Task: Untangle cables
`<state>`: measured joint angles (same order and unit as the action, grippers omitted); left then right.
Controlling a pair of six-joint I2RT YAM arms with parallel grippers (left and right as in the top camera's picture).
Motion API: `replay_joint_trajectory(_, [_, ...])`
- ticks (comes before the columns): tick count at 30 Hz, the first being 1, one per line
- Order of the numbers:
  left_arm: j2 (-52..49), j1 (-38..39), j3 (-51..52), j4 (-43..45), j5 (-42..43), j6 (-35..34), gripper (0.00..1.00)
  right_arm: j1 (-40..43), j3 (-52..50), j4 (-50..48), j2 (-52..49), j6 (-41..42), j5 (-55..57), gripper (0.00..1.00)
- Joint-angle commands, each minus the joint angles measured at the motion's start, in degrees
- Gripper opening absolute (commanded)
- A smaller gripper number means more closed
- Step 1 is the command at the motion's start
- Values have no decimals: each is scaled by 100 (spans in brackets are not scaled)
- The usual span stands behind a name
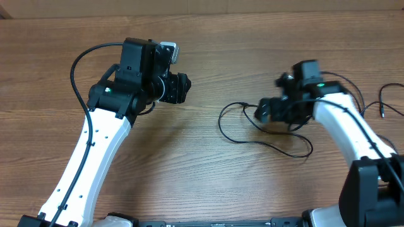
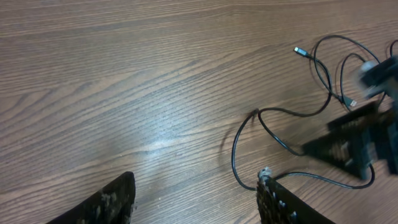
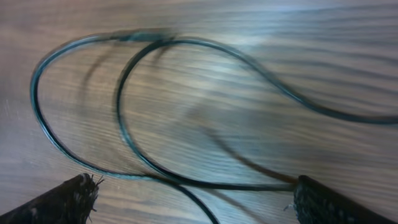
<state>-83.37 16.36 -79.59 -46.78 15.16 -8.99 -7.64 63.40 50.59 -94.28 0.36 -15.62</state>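
Observation:
The cable loop's crossing parts lie below my right gripper and to its left in the overhead view, so next I should move my right gripper down that way and close there.
Thin black cables lie in loops on the wooden table right of centre, with another strand at the far right. My right gripper is low over the loops. In the right wrist view its fingers are wide apart, with two crossing cable loops on the wood between them. My left gripper is raised left of centre, apart from the cables. In the left wrist view its fingers are open and empty. That view shows the cable loop and two silver-tipped plug ends.
The wooden table fills the view. The thick black cable of the left arm arcs at its left side. The right arm's white link lies over the far-right cable strands.

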Motion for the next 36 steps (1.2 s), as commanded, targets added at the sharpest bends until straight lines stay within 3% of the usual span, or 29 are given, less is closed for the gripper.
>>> replay_joint_trajectory(1, [109,-35,-87,-26,-74,-44,62,-527,-389,-431,-20,-549,37,100])
replay_joint_trajectory(7, [109,-35,-87,-57,-74,-46,62,-1351,-778,-1123,-26,-1119,35,100])
replay_joint_trajectory(22, [109,-35,-87,-103,-74,-44,62,-2634,-1095,-2011,-94,-1115,17,100])
replay_joint_trajectory(27, [109,-35,-87,-136,-74,-44,62,-2787,-1095,-2122,-455,-1113,50,93])
replay_joint_trajectory(30, [109,-35,-87,-129,-74,-44,62,-2800,-1095,-2216,-750,-1106,332,83])
replay_joint_trajectory(34, [109,-35,-87,-133,-74,-44,61,-2800,-1095,-2396,-927,-1067,481,79])
replay_joint_trajectory(36, [109,-35,-87,-133,-74,-44,62,-2798,-1095,-2562,-927,-973,673,72])
